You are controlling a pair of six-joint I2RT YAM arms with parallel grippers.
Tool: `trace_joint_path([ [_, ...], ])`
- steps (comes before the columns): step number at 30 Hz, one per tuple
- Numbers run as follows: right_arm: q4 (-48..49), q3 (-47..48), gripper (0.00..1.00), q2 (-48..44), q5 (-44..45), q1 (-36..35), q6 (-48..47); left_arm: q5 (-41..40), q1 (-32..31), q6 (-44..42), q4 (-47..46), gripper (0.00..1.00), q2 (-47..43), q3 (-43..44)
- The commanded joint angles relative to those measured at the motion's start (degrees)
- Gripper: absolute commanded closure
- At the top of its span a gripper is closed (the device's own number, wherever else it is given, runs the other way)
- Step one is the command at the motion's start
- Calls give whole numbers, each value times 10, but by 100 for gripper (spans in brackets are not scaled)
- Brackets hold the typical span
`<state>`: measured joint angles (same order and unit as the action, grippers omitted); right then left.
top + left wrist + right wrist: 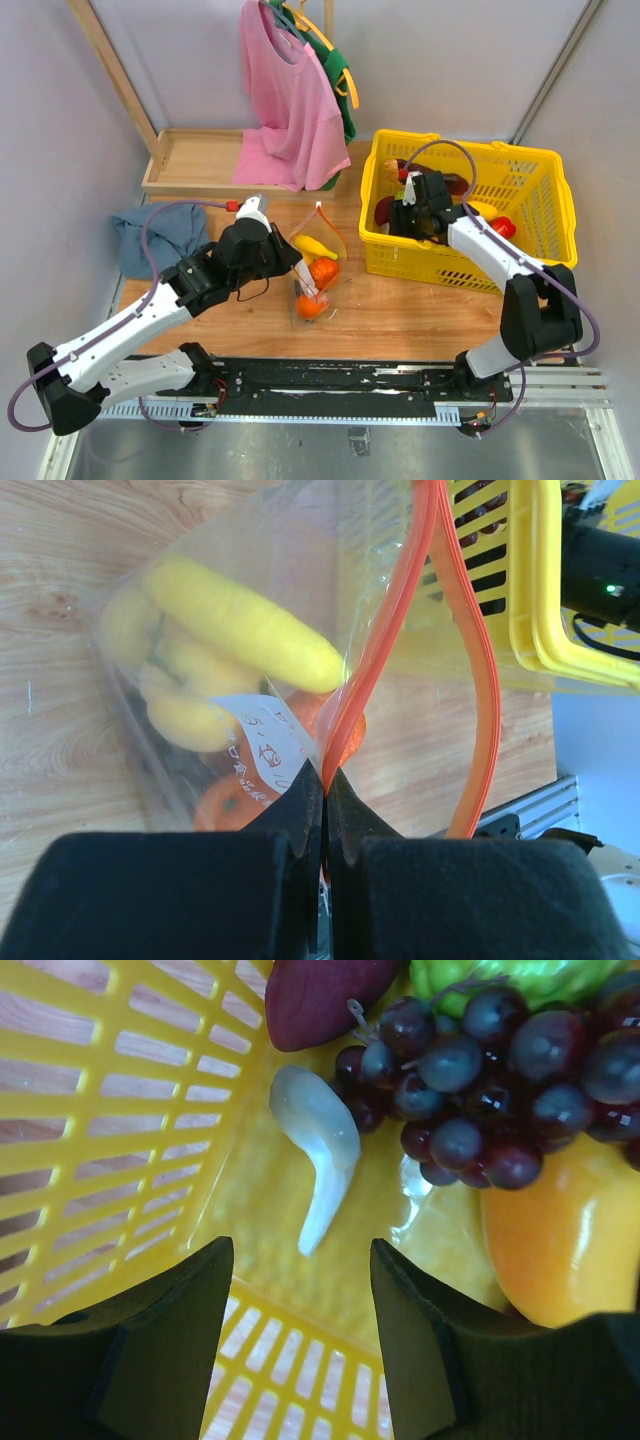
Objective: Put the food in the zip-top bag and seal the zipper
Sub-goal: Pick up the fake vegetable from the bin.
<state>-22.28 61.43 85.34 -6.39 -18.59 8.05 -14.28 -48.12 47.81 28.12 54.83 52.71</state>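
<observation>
The narrow end of the mushroom, the white mushroom's thin stem (326,1206), points between the open fingers of my right gripper, so they will next go down into the basket around it.
The clear zip-top bag (315,270) lies on the wooden table with its mouth held open. It holds a yellow pepper (240,620) and orange fruit (312,306). My left gripper (324,775) is shut on the bag's red zipper strip (400,610). My right gripper (300,1250) is open and empty inside the yellow basket (540,225). Below it lie a white mushroom (318,1145), dark grapes (470,1070) and an orange-yellow fruit (555,1230).
A dark red food piece (320,995) and a green one (500,975) lie deeper in the basket. A blue cloth (155,235) lies at the left. A wooden tray (195,160) and hanging pink shirt (285,90) stand at the back.
</observation>
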Motion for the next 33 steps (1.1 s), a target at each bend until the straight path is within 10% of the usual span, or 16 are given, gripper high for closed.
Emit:
trace_joint_path([
  [1, 85, -22, 42, 21, -19, 11, 31, -5, 2, -7, -18, 100, 3, 1],
  [16, 180, -57, 46, 123, -23, 23, 32, -3, 2, -10, -23, 100, 11, -2],
  [33, 184, -60, 99, 84, -54, 28, 3, -2, 2, -7, -26, 100, 9, -7],
])
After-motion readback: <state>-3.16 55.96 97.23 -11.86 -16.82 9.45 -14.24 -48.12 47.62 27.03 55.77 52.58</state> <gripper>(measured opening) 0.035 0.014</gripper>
